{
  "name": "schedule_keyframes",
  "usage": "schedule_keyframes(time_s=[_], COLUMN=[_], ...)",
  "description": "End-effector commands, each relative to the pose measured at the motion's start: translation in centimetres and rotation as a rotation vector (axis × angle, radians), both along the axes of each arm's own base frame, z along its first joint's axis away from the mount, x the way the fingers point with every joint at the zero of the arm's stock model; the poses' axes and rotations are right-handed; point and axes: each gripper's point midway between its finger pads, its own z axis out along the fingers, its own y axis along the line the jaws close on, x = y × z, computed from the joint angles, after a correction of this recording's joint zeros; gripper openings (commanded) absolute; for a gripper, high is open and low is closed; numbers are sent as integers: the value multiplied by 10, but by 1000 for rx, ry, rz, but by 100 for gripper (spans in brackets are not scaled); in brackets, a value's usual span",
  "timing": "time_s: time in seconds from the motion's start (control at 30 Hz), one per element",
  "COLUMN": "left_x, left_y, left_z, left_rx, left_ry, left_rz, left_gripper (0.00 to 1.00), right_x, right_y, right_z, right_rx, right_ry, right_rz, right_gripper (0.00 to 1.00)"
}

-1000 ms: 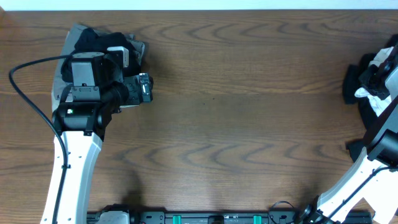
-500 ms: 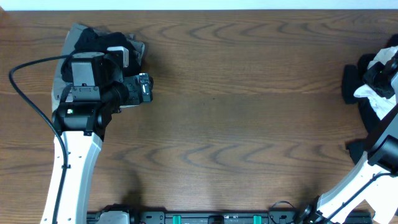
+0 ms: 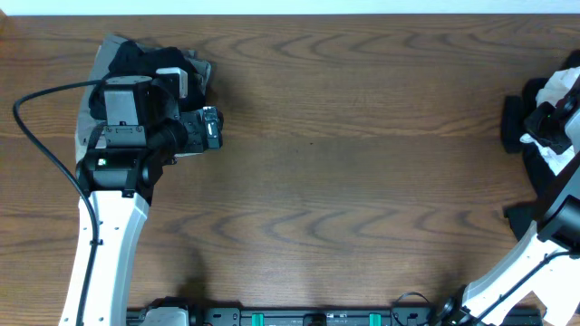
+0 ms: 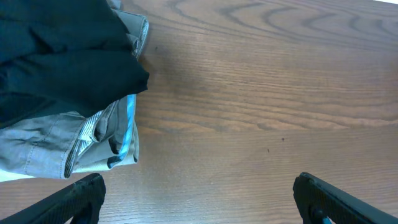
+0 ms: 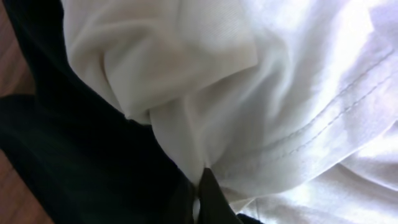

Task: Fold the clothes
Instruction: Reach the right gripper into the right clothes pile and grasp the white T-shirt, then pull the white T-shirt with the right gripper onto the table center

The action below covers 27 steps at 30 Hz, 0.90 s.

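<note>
I should next lift the white fold with my right gripper, swing it left in the overhead view over bare tabletop, and release it while still well above the table.
A pile of black and grey-khaki garments lies at the table's far left; the left wrist view shows the black garment over the grey-khaki one. My left gripper is open and empty beside that pile, its fingertips wide apart over bare wood. At the far right edge a white T-shirt lies with a black garment. My right gripper is shut on a fold of the white T-shirt, with black cloth beside it. No print shows.
The brown wooden table stretches between the two piles. A black cable loops off the left arm. A rail with green parts runs along the front edge.
My right gripper has shifted slightly on the white T-shirt at the right edge and the white cloth has moved with it. The left arm has not moved.
</note>
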Motion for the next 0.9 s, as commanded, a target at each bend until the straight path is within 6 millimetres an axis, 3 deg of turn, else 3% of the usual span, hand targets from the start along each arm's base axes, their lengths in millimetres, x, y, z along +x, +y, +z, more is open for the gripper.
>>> schedule_keyframes(time_s=[0.0,0.17,0.33,0.47,0.53,0.63,0.87], left_x=[2,2,2,2,2,2,2], left_y=[-3,-3,-3,-3,-3,-3,-3], left_z=[10,10,10,10,10,10,10], left_rx=[-14,-14,-14,-14,-14,-14,-14], left_ry=[-24,-24,-24,-24,-24,-24,-24], left_rz=[-9,-8,-8,-8,-9,-9,-9], left_gripper=[98,98,98,98,98,98,98], right_x=[-5,-7,-6,-1,0,2,14], right_y=[-9,-33,-53,-46,-36,-26,-1], right_z=[13,64,154,230,258,273,262], right_rx=[-33,-111,-208,-253,-271,-285,-199], right_ry=[-4,-91,-305,-514,-583,-607,-608], right_rz=[10,1,-23,30,60,79,129], right_gripper=[1,1,1,1,1,1,1])
